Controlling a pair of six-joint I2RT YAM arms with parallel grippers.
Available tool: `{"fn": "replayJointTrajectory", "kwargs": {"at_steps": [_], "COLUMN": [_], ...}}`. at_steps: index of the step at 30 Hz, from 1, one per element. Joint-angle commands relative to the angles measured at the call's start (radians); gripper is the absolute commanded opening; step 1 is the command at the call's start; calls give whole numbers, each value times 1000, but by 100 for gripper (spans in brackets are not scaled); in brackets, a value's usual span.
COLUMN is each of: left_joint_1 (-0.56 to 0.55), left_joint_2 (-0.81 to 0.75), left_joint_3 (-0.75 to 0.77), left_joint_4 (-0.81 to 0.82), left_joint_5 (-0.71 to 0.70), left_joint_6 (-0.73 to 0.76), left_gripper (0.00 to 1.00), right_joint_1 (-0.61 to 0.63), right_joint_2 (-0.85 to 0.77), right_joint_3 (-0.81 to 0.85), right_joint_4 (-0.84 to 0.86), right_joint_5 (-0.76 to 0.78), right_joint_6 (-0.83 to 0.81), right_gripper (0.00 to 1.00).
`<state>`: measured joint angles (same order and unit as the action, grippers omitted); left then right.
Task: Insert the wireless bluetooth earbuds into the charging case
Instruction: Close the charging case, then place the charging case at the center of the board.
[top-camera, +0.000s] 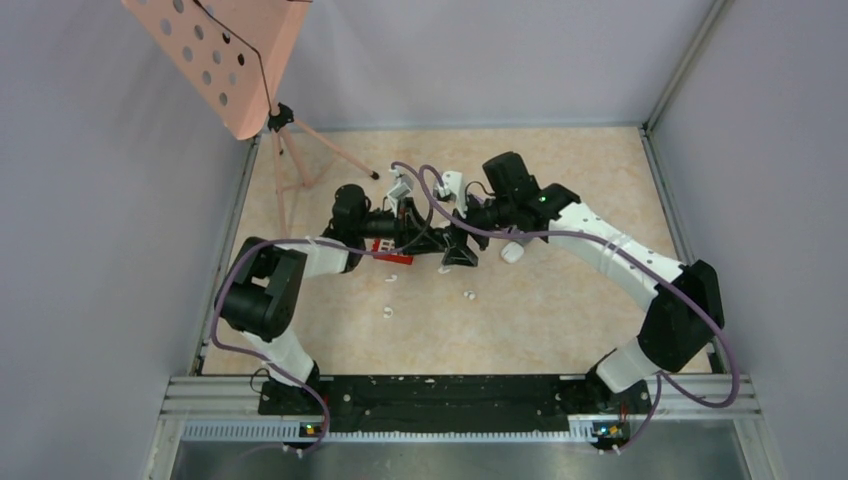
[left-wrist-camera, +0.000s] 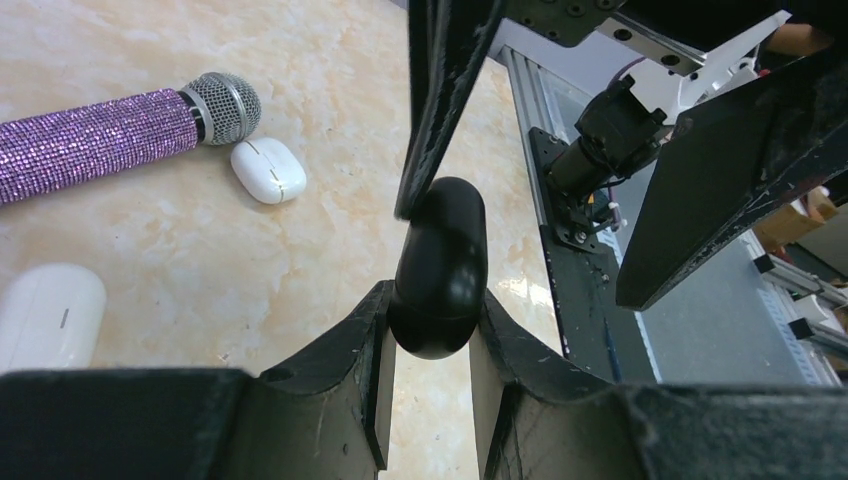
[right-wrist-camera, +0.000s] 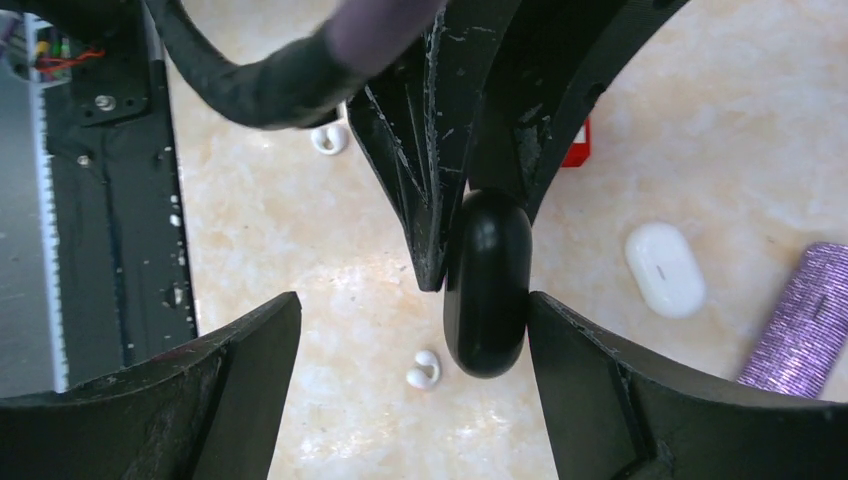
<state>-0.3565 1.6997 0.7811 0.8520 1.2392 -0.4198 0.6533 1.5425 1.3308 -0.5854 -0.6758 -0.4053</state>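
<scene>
The left gripper shifts to the right in the top view and lowers the black case onto the table next, since space shows between the white cases (top-camera: 487, 251) (left-wrist-camera: 170, 248).
A black oval charging case (left-wrist-camera: 440, 265) hangs above the table, pinched at its lower end between the two fingers of my left gripper (left-wrist-camera: 433, 312), which is shut on it. In the right wrist view the same case (right-wrist-camera: 487, 290) lies against the right finger of my right gripper (right-wrist-camera: 415, 300). That gripper is open, and its other finger stands well away from the case. The case's lid looks closed. White earbuds lie loose on the table: one (right-wrist-camera: 423, 370) right under the right gripper, another (right-wrist-camera: 328, 138) farther off. Three earbuds show from above (top-camera: 469, 295), (top-camera: 387, 312), (top-camera: 392, 278).
A purple glitter microphone (left-wrist-camera: 90, 140) lies on the table with a white oval case (left-wrist-camera: 268, 170) next to its head and another white case (left-wrist-camera: 50, 315) nearer. A red block (right-wrist-camera: 578, 140) lies under the arms. A pink music stand (top-camera: 225, 60) fills the back left corner.
</scene>
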Motion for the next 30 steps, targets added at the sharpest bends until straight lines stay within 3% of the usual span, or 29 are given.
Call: {"fn": "replayJointTrajectory", "kwargs": {"at_steps": [1,5,9,13,18,25,30], "left_joint_1": [24,22,24,22,20,-42,-103], "left_joint_2": [53,69,92,143,218,157,245], "left_joint_3": [23,31,46,160,285,226,306], "left_joint_4": [120,-46,-172,-372,-592,-589,-628], "left_joint_5": [-58,-115,-293,-444,-463,-527,-570], "left_joint_6": [-132,-21,13,12,6,-52,-177], "left_gripper": [0,0,1,0,0,0,0], "right_joint_1": [16,-50,-117,-121,-138,-157,-188], "right_joint_2": [-109,-153,-167,-162,-128,-116,-96], "right_joint_3": [-33,-67,-74,-122,-164,-162,-148], "right_joint_4": [3,32,41,43,44,54,60], "right_joint_5": [107,170,206,256,276,343,339], "right_joint_6": [-51,-43,-19,-70,-117,-105,-64], "right_gripper": [82,82,81,77,67,66,66]}}
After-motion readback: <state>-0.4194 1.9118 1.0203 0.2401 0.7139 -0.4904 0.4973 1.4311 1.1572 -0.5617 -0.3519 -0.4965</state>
